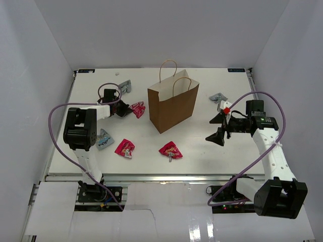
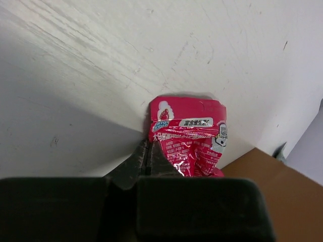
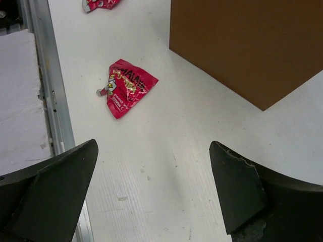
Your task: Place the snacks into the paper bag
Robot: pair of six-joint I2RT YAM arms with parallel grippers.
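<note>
My left gripper will move up off the packet and open again, empty, because its shut fingers reach only the edge of the red packet (image 1: pixel 131 107) (image 2: pixel 153 134).
The brown paper bag (image 1: pixel 171 103) stands upright and open mid-table, and shows too as the bag (image 2: pixel 282 196) and the bag (image 3: pixel 247 45). My left gripper (image 1: pixel 122 109) is low at the bag's left, jaws shut (image 2: pixel 147 150) on the left edge of a red packet (image 2: pixel 189 136), the same red packet (image 1: pixel 137 109). My right gripper (image 1: pixel 216 128) hovers open (image 3: pixel 153 146) right of the bag, nothing between its fingers. Two more red packets (image 1: pixel 124 147) (image 1: pixel 170 149) lie in front of the bag; the nearer one (image 3: pixel 128 85) shows in the right wrist view.
A light blue packet (image 1: pixel 104 138) lies beside the left arm. One grey packet (image 1: pixel 124 86) sits at the back left and another (image 1: pixel 218 97) right of the bag. White walls enclose the table; a metal rail (image 3: pixel 50 91) runs along its near edge.
</note>
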